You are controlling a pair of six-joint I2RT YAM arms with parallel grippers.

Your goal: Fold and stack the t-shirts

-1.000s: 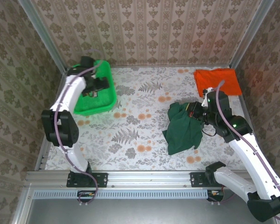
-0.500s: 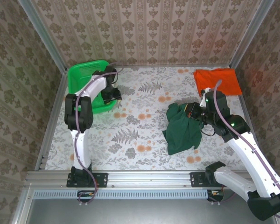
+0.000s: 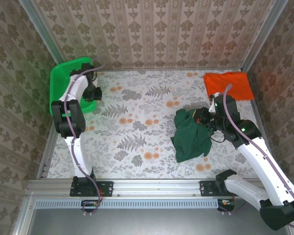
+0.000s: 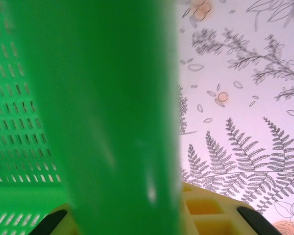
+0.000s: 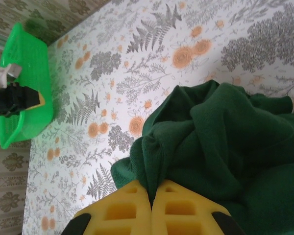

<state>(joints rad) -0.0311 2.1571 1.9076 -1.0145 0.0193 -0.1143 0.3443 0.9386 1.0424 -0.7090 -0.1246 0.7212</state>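
Note:
Next, my right gripper brings the fold of the t-shirt toward the basket and releases it over the table's middle, which lies bare between gripper and basket.
The dark green t-shirt [image 3: 191, 136] lies crumpled right of the table's middle. My right gripper [image 3: 204, 117] is shut on a fold at its upper edge. In the right wrist view the cloth [image 5: 225, 142] is pinched between the yellow fingers [image 5: 118, 210], and the right gripper [image 5: 151, 190] shows no gap. The orange t-shirt [image 3: 228, 84] lies folded flat in the far right corner, apart from both arms. My left gripper [image 3: 91, 91] is at the far left, its jaws either side of the green basket's wall [image 4: 112, 107].
The bright green mesh basket [image 3: 64, 82] is tipped up against the left wall at the far left corner. It appears again in the right wrist view as the basket [image 5: 27, 88]. The floral tabletop [image 3: 137, 122] stretches between the two arms. Patterned walls enclose three sides.
My left gripper has closed on the basket's wall and dragged the basket left, tipping it against the left wall. The right gripper and the green shirt have barely moved.

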